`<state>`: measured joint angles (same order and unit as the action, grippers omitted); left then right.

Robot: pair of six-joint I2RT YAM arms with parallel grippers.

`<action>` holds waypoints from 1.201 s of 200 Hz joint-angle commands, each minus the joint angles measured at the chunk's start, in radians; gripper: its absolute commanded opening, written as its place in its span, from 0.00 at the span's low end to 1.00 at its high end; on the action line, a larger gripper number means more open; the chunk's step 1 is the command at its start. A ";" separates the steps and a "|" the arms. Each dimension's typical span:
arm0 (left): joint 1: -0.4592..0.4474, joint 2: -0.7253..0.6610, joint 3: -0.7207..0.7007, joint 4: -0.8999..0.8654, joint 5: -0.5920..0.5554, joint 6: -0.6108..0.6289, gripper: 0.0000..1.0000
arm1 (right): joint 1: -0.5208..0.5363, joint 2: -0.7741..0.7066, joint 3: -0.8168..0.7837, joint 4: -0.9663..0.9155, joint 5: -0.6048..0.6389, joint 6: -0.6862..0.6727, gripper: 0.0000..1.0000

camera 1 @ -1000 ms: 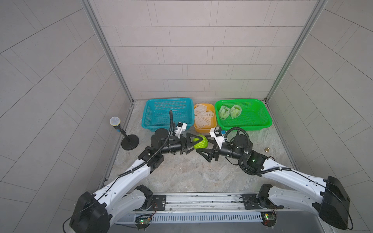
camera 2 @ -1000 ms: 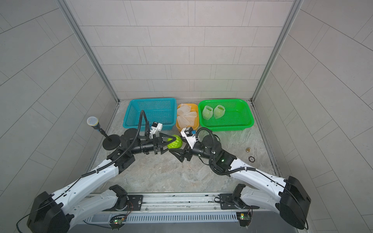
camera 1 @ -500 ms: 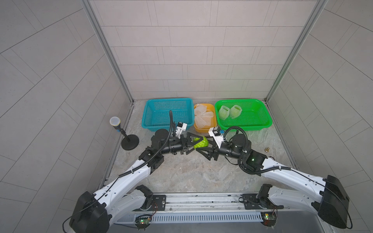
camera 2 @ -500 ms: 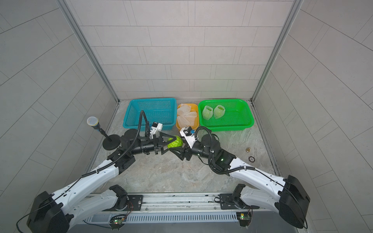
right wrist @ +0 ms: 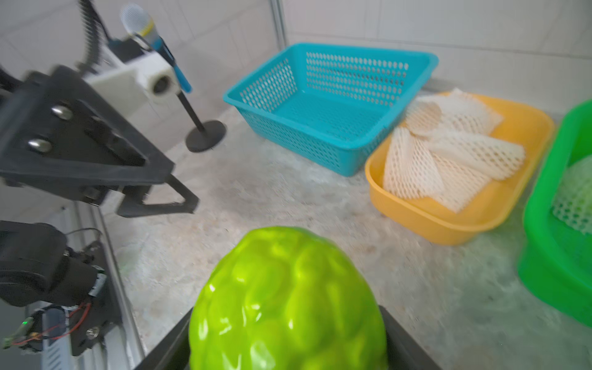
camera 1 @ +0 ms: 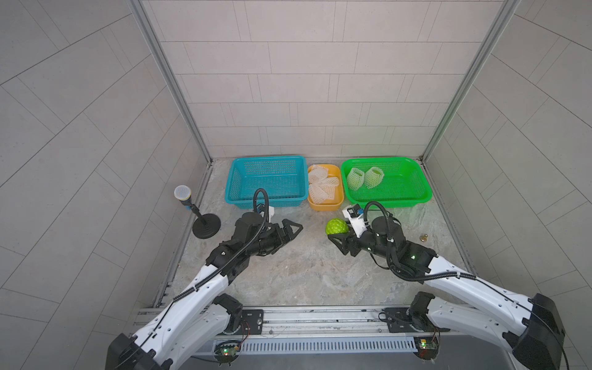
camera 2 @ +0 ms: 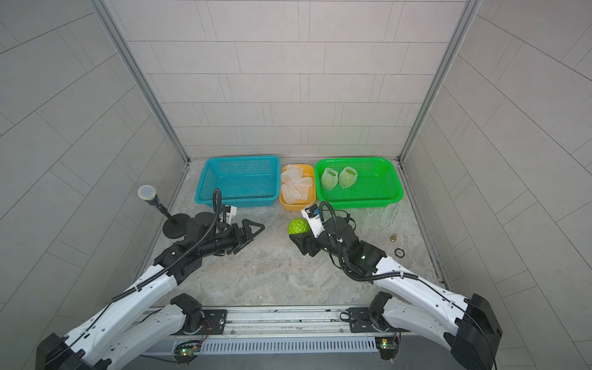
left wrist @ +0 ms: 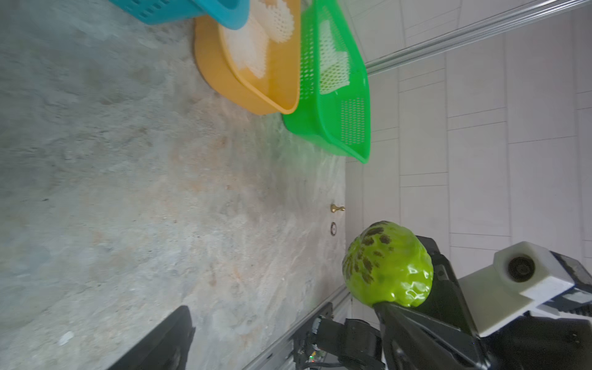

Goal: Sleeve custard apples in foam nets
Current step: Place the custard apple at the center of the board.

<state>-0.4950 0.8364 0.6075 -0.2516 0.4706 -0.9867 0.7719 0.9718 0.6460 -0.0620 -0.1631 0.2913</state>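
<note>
My right gripper tips downward next. It then lowers the custard apple onto the clear stone floor below to release it, as the foam nets still lie in the tub (camera 1: 325, 208).
A bare green custard apple (camera 1: 336, 226) (camera 2: 298, 226) hangs just above the stone floor, with my right gripper (camera 1: 335, 234) shut on it. In the right wrist view the custard apple (right wrist: 288, 301) fills the space between both dark fingers (right wrist: 404, 339). My left gripper (camera 1: 293, 235) (camera 2: 255, 232) stands open and empty, a hand's width to the left of the fruit. Loose white foam nets (camera 1: 322, 185) lie piled in the yellow tub (camera 1: 325, 208). Two netted custard apples (camera 1: 355, 177) (camera 1: 373, 176) sit in the green basket (camera 1: 384, 159).
An empty blue basket (camera 1: 266, 159) stands at the back left, beside the yellow tub. A microphone on a black round stand (camera 1: 205, 226) is at the left wall. A small brass piece (camera 1: 423, 237) lies on the floor at the right.
The apple passed from the left gripper to the right one. The left jaws opened and drew back left, while the right jaws closed on the fruit and carried it right.
</note>
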 commanded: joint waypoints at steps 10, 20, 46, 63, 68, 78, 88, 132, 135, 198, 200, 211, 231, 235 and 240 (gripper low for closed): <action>0.005 -0.014 0.025 -0.128 -0.088 0.083 0.95 | -0.002 0.112 0.039 -0.198 0.146 0.002 0.67; 0.004 -0.016 0.019 -0.130 -0.092 0.082 0.95 | -0.002 0.162 0.062 -0.226 0.162 0.005 0.67; 0.004 -0.025 0.005 -0.126 -0.095 0.079 0.94 | -0.002 0.275 0.113 -0.259 0.185 0.013 0.68; 0.004 -0.031 -0.004 -0.127 -0.096 0.075 0.94 | -0.001 0.346 0.152 -0.286 0.206 0.020 0.68; 0.003 -0.033 -0.006 -0.127 -0.096 0.075 0.94 | 0.000 0.364 0.166 -0.299 0.210 0.021 0.68; 0.003 -0.034 -0.009 -0.126 -0.096 0.074 0.94 | 0.000 0.410 0.195 -0.326 0.217 0.019 0.69; 0.004 -0.035 -0.012 -0.124 -0.098 0.074 0.94 | 0.001 0.456 0.229 -0.364 0.213 0.015 0.69; 0.005 -0.034 -0.017 -0.114 -0.092 0.073 0.94 | 0.040 0.563 0.259 -0.344 0.227 0.022 0.69; 0.004 -0.034 -0.018 -0.114 -0.092 0.075 0.94 | 0.042 0.566 0.257 -0.338 0.224 0.023 0.70; 0.005 -0.040 -0.026 -0.114 -0.096 0.071 0.94 | 0.055 0.607 0.238 -0.290 0.200 0.042 0.72; 0.006 -0.041 -0.026 -0.114 -0.097 0.071 0.94 | 0.055 0.608 0.238 -0.291 0.200 0.042 0.73; 0.004 -0.040 -0.029 -0.112 -0.096 0.069 0.94 | 0.055 0.606 0.236 -0.294 0.197 0.043 0.76; 0.005 -0.036 -0.032 -0.107 -0.096 0.066 0.94 | 0.055 0.591 0.232 -0.299 0.199 0.045 0.85; 0.005 -0.035 -0.032 -0.106 -0.095 0.065 0.94 | 0.055 0.587 0.231 -0.300 0.201 0.044 0.87; 0.005 -0.033 -0.032 -0.104 -0.094 0.065 0.94 | 0.055 0.582 0.230 -0.302 0.205 0.045 0.89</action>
<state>-0.4950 0.8082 0.5861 -0.3645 0.3832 -0.9260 0.8230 1.5757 0.8906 -0.3611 0.0303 0.3321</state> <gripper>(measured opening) 0.938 0.858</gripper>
